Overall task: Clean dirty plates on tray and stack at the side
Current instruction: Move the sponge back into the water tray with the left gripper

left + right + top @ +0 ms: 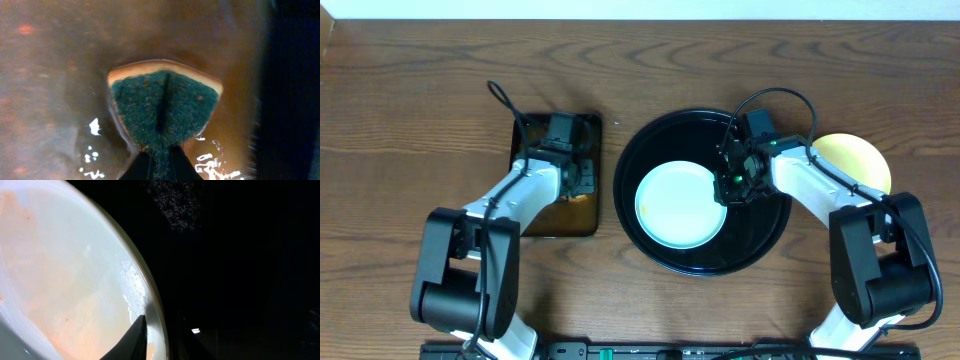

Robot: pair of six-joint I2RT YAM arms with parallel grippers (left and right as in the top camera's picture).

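I will slide my left gripper inside the rectangular pan toward the round tray and open it there, because the sponge is already in the brownish water.
A pale mint-blue plate [680, 205] lies in the round black tray [760, 245]. In the right wrist view the plate [65, 270] carries faint orange smears and soap bubbles near its rim. My right gripper [730, 185] is shut on the plate's right rim [155, 330], one finger on the inside; the other is lost against the dark tray [240, 280]. The pale yellow plate [855, 155] lies on the table right of the tray, partly under my right arm. My left gripper [575, 180] is shut on a green-and-yellow sponge [165, 105]. No third plate shows.
The rectangular black pan [555, 222] with brownish water [55, 75] stands left of the tray, and my left gripper [160, 162] holds the sponge down in it. Wooden table lies all around. Both arm bases sit at the front edge.
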